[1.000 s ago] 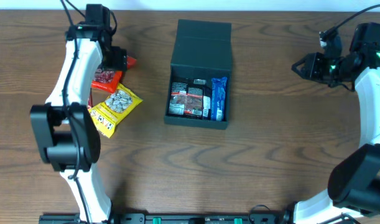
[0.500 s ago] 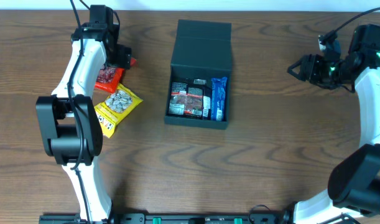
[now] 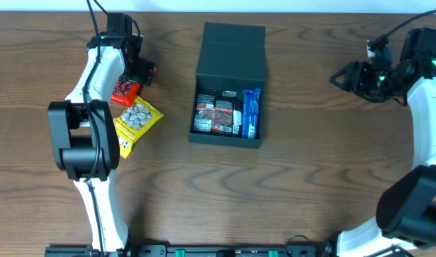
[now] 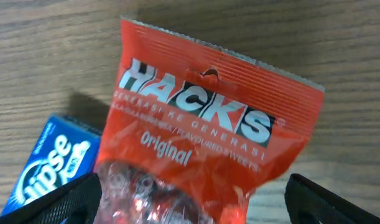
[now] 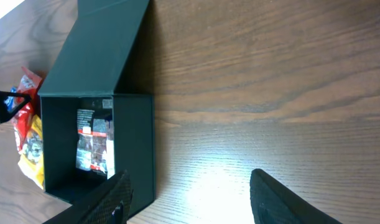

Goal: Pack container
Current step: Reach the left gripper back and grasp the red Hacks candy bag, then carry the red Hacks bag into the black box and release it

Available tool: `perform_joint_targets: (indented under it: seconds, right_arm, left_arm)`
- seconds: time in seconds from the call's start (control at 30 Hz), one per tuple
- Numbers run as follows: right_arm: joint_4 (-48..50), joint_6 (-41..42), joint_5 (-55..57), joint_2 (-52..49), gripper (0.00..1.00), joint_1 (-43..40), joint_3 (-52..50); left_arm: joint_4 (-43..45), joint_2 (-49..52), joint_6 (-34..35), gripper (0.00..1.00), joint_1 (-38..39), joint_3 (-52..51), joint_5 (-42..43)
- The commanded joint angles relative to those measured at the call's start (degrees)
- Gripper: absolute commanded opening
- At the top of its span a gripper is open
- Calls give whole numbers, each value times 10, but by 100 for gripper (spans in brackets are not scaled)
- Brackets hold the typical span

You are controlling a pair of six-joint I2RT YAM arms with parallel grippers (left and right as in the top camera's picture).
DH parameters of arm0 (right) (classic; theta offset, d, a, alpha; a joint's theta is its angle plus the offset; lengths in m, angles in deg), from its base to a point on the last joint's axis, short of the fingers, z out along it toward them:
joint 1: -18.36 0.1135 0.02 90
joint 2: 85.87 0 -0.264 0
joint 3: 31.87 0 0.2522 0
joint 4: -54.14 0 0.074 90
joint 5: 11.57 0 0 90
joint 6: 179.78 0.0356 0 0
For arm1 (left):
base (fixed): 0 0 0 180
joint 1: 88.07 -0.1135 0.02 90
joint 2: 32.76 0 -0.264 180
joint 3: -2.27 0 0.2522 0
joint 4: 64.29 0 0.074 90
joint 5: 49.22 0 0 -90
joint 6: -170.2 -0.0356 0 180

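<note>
Next I should lower my left gripper and close it across the side edges of the red Hacks candy packet (image 3: 125,91) (image 4: 180,190), since that lies just below, between its open fingers.
The dark teal-black container (image 3: 228,137) sits mid-table with its flap lid (image 3: 232,48) open at the back. It holds dark red-and-black packets (image 3: 214,114) and a blue packet (image 3: 251,113). It also shows in the right wrist view (image 5: 137,143). My left gripper (image 3: 139,71) is open, low over a red Hacks candy packet (image 3: 125,91). In the left wrist view the fingers (image 4: 190,208) straddle that packet (image 4: 202,118). My right gripper (image 3: 339,77) is open and empty at the far right, and in the right wrist view (image 5: 190,199) it is above bare table.
A yellow snack packet (image 3: 134,120) lies just in front of the red one. A blue packet (image 4: 46,165) lies partly under the red packet's left side. Bare wood lies between the container and the right gripper.
My left arm has swung a little to the right, its gripper settling closer over the red packet. My right gripper shifted slightly left. The container and packets have not moved.
</note>
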Motion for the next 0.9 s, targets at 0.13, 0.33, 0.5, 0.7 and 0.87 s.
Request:
perform_joint_targets:
  seconds: [0.13, 0.33, 0.5, 0.7, 0.87]
  right_arm:
    - [8, 5, -5, 3, 61, 3, 3]
    - [17, 5, -5, 3, 61, 3, 3]
    - [30, 6, -5, 3, 61, 3, 3]
    - [39, 6, -5, 3, 61, 3, 3]
    - [45, 6, -5, 3, 61, 3, 3]
  left_arm:
    - [1, 37, -6, 95, -3, -2, 0]
    - [3, 47, -6, 81, -3, -2, -15]
    - [1, 46, 14, 41, -1, -2, -15]
    - [-12, 33, 25, 16, 11, 1, -21]
    - [-9, -15, 44, 15, 39, 12, -70]
